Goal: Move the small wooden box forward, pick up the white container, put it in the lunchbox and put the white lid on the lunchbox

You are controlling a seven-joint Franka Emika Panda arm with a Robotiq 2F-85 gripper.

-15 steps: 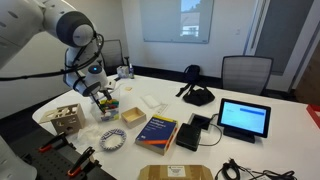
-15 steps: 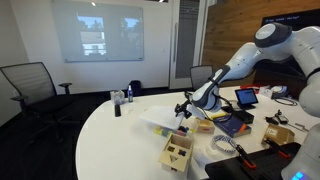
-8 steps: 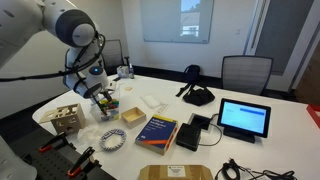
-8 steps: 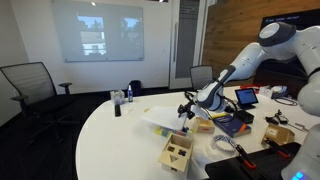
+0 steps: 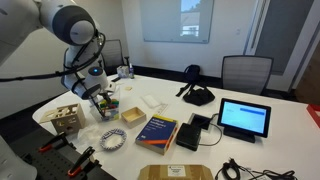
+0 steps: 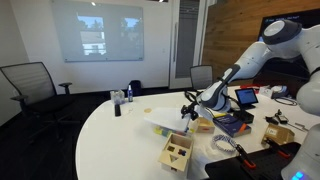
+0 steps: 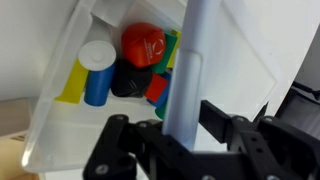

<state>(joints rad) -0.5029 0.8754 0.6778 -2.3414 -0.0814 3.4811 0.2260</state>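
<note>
My gripper will tilt the white lid (image 7: pixel 196 50) and lay it across the open lunchbox, because the lid stands on its edge and leaves the red ball uncovered.
My gripper (image 7: pixel 181 126) is shut on the white lid (image 7: pixel 196 50), which stands edge-on between the fingers above the lunchbox (image 7: pixel 58 72). The lunchbox is a clear plastic box holding a red ball, blue, yellow and green bits, and a round white container (image 7: pixel 97 54). In both exterior views the gripper (image 5: pixel 100 93) (image 6: pixel 189 107) hangs low over the table at the lunchbox (image 5: pixel 108 108). A low tan shape (image 6: pixel 204 125) beside the gripper looks like the small wooden box; it is too small to make out well.
A wooden cube with round holes (image 5: pixel 67 118) (image 6: pixel 178 152) stands near the table edge. A patterned bowl (image 5: pixel 110 138), a book (image 5: pixel 157 130), a tablet (image 5: pixel 244 118), a black object (image 5: pixel 197 95) and a flat white sheet (image 5: pixel 152 101) lie around.
The arm has shifted slightly over the lunchbox. The gripper still holds the lid.
</note>
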